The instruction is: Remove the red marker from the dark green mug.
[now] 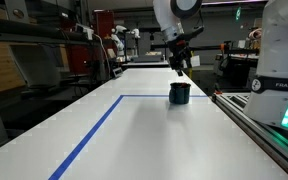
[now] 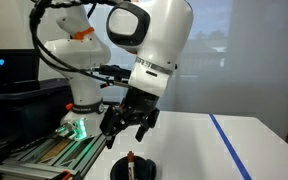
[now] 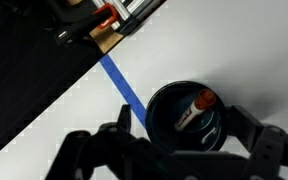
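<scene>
The gripper moves down open toward the mug next, turning until its fingers straddle the marker's red end, because that end stands up at the mug's rim.
The dark green mug stands on the white table, beside the blue tape line; it also shows in an exterior view and in the wrist view. The red marker leans inside the mug, its red end at the rim; its tip pokes above the mug in an exterior view. My gripper hangs open and empty above the mug, fingers spread either side of it, also seen in an exterior view and in the wrist view.
A blue tape line runs across the white table. A metal rail borders the table edge. My own base stands close by. A dark mat and clutter lie beyond the table edge.
</scene>
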You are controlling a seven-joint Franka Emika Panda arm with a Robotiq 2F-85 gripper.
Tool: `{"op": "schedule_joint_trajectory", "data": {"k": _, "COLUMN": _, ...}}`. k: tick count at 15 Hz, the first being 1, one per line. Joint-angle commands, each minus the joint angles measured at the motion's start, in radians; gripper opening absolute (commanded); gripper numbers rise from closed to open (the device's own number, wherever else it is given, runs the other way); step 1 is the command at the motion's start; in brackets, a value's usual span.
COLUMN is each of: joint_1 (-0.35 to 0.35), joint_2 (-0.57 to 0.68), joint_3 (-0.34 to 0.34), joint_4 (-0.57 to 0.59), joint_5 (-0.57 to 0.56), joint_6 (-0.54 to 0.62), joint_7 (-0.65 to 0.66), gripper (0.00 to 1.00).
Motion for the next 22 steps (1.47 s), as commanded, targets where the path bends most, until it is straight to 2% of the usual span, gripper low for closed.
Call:
{"op": "schedule_joint_trajectory", "data": {"k": 1, "joint_1": 0.004, "joint_2": 0.029, "joint_3": -0.036, "joint_4": 0.001, "joint_5": 0.034, "joint_6": 0.034, "joint_7": -0.006, "gripper": 1.0}}
{"op": "schedule_joint_trajectory", "data": {"k": 7, "joint_1": 0.003, "joint_2": 0.067, "joint_3": -0.121, "joint_4": 0.001, "joint_5": 0.244, "joint_6": 0.093, "joint_7": -0.129, "gripper": 1.0}}
{"op": "schedule_joint_trajectory", "data": {"k": 13, "joint_1": -0.002, "joint_2": 0.098, "joint_3": -0.175, "joint_4": 0.001, "joint_5": 0.336, "joint_6": 0.112, "joint_7": -0.212, "gripper": 1.0}}
{"op": "schedule_joint_trajectory", "data": {"k": 20, "joint_1": 0.004, "joint_2": 0.128, "joint_3": -0.198, "joint_4": 0.001, "joint_5": 0.453, "joint_6": 0.161, "joint_7": -0.263, "gripper": 1.0}}
{"op": "schedule_joint_trajectory", "data": {"k": 22, "joint_1": 0.008, "joint_2": 0.137, "joint_3": -0.2, "joint_4": 0.0, "joint_5": 0.498, "joint_6": 0.171, "joint_7": -0.287, "gripper": 0.74}}
